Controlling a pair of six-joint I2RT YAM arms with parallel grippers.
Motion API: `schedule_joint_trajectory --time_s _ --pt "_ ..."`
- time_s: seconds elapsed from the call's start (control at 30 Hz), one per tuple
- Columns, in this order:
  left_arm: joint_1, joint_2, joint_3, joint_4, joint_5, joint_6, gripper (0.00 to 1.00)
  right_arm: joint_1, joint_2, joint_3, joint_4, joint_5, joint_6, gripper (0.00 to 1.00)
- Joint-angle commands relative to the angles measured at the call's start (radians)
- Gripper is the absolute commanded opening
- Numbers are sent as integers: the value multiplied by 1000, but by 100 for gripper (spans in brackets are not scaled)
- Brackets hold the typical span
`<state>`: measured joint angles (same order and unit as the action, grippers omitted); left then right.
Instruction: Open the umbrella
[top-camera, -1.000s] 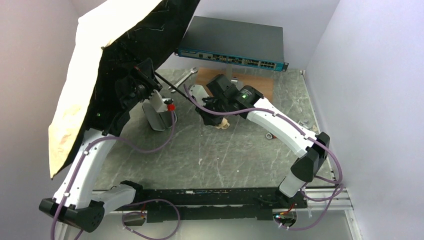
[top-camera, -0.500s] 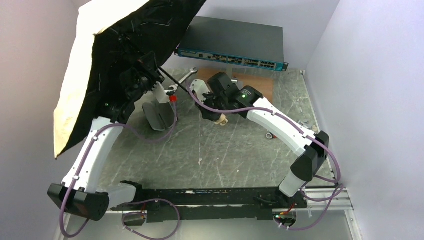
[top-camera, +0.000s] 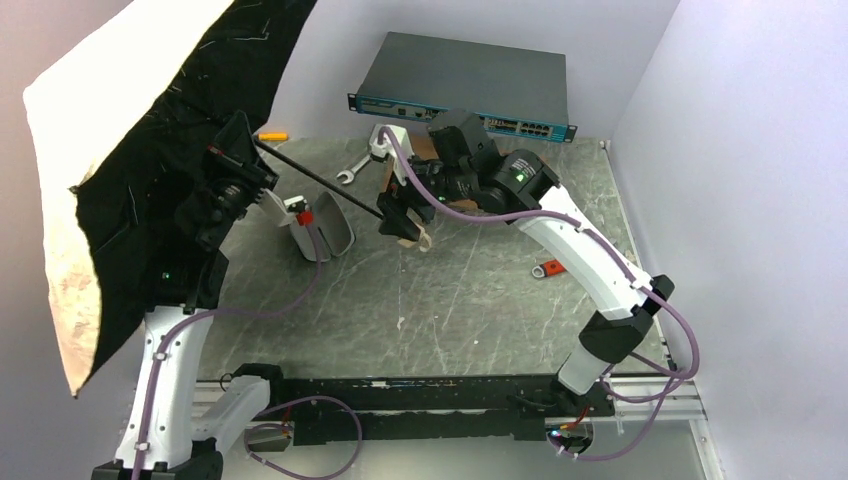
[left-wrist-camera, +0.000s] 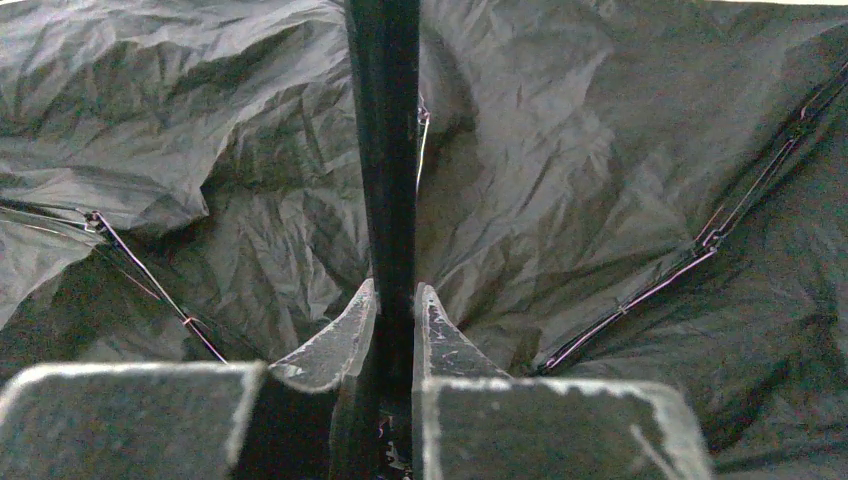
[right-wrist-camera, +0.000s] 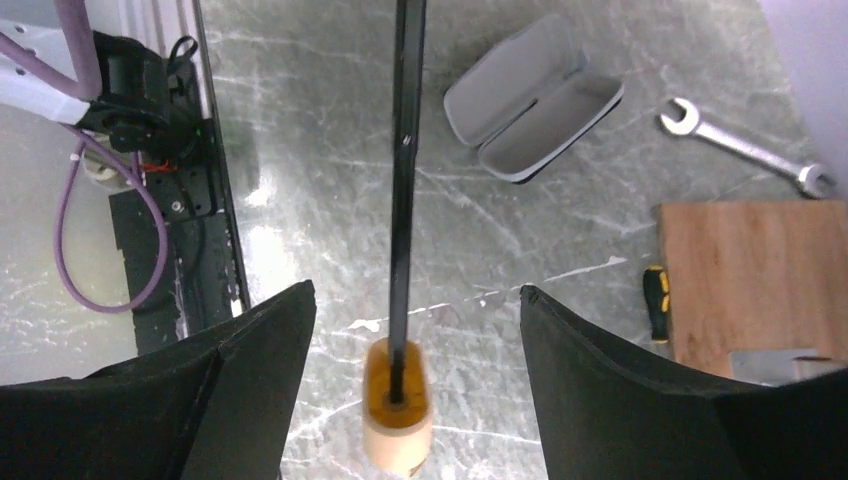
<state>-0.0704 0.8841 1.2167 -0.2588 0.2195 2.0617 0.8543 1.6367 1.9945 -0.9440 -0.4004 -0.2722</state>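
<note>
My right gripper lowers its spread fingers around the umbrella stem's end by the wooden handle and closes them next, since that end hangs free below it.
The umbrella (top-camera: 130, 170) is spread open at the left, cream outside and black-lined with thin ribs inside. Its black shaft (top-camera: 320, 183) slants down to the right and ends in a pale wooden handle (top-camera: 412, 237). My left gripper (top-camera: 240, 160) is shut on the shaft close to the canopy. In the left wrist view both fingers (left-wrist-camera: 340, 345) clamp the shaft (left-wrist-camera: 385, 150) in front of the lining (left-wrist-camera: 600, 180). My right gripper (top-camera: 398, 215) is open around the handle end. In the right wrist view the handle (right-wrist-camera: 398, 405) hangs free between the spread jaws of that gripper (right-wrist-camera: 417, 288), touching neither.
A dark network switch (top-camera: 465, 80) lies at the back. An open grey glasses case (top-camera: 322, 228), a wrench (top-camera: 360, 165), an orange-handled tool (top-camera: 272, 135) and a small red item (top-camera: 550, 267) lie on the table. A wooden board (right-wrist-camera: 755, 280) sits beneath the right arm. Walls stand close on both sides.
My right gripper has opened and let go of the handle. The left arm has swung the open umbrella to the left, and the right arm has shifted right and back.
</note>
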Motion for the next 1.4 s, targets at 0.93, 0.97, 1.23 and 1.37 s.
schedule_joint_trajectory --time_s 0.93,0.97,1.23,1.37 --pt "80 198 33 246 -405 253 17 11 56 -228 -428 86 -199 0" --pt "107 216 37 276 -422 258 18 12 49 -242 -430 85 -204 0" --pt "274 318 121 392 -474 275 25 11 22 -333 -425 91 -214 0" --pt "325 358 201 402 -473 259 23 12 22 -364 -427 89 -225 0"
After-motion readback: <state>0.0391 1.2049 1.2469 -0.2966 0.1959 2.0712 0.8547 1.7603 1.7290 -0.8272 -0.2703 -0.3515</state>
